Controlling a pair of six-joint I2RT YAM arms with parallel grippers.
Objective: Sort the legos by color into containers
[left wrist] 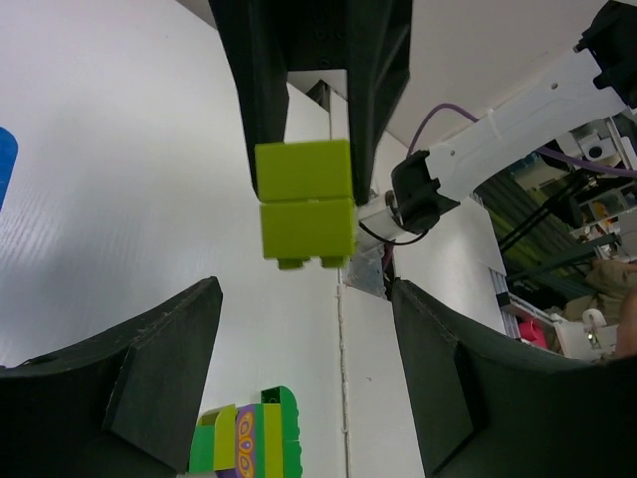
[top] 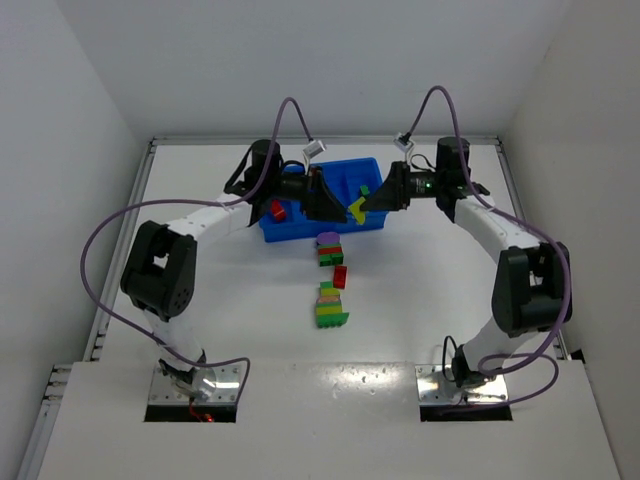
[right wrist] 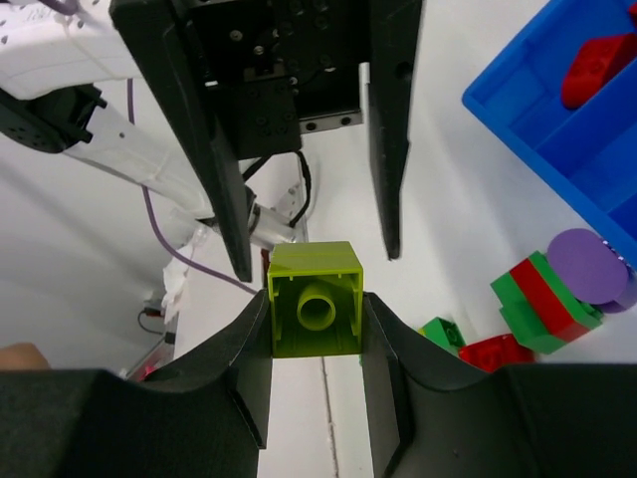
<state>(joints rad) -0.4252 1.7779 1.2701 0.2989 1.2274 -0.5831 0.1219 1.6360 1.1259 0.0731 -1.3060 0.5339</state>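
Note:
The robot's right gripper will next move outward, tip down and lower over the tray section (top: 340, 176) beside the green lego, because that section of the tray is farther outward than the gripper and below it.
My right gripper (right wrist: 316, 324) is shut on a yellow-green lego (right wrist: 316, 299) and holds it in the air over the front of the blue tray (top: 350, 178). In the top view the right gripper (top: 368, 205) faces my left gripper (top: 332, 202) at close range. In the left wrist view the lego (left wrist: 306, 204) shows as two stacked blocks between the right gripper's fingers (left wrist: 261, 90). My left gripper (left wrist: 304, 329) is open and empty, a short way from the lego. A red lego (top: 277, 210) lies in the tray's left compartment.
On the table in front of the tray lie a purple, green and red stack (top: 328, 247), a single red lego (top: 340, 277) and a mixed green stack (top: 328, 306). The mixed stack also shows in the left wrist view (left wrist: 249, 433).

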